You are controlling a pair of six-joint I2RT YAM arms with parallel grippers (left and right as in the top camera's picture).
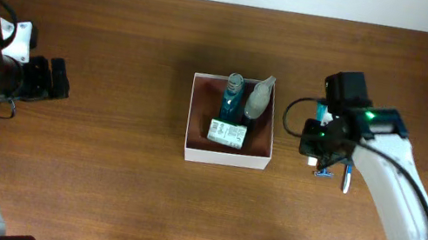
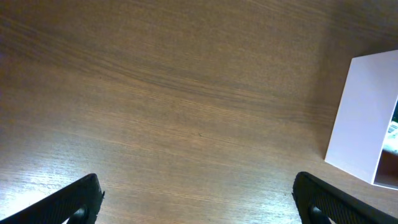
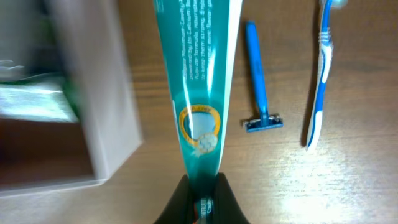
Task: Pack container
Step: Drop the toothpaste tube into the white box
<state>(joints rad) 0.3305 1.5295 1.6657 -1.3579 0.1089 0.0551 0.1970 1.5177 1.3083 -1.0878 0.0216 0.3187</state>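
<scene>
My right gripper lifts the tube next, then turns and brings it down between the packet and the box's near side, where the box's empty bottom shows.
The container [image 1: 225,156] is a square white box with a pinkish-brown inside, at the table's middle. It holds a blue bottle [image 1: 231,99], a pale grey bottle [image 1: 259,100] and a green-and-white packet [image 1: 227,133]. My right gripper [image 3: 202,200] is shut on the narrow end of a teal toothpaste tube [image 3: 198,74], just right of the box's wall [image 3: 106,106]. In the overhead view this gripper [image 1: 317,140] is beside the box's right side. My left gripper [image 2: 199,205] is open and empty over bare wood, far left of the box [image 2: 367,118].
A blue razor [image 3: 258,74] and a blue-and-white toothbrush [image 3: 320,81] lie on the table to the right of the tube; they also show under my right arm in the overhead view, the razor [image 1: 325,172] left of the toothbrush [image 1: 347,177].
</scene>
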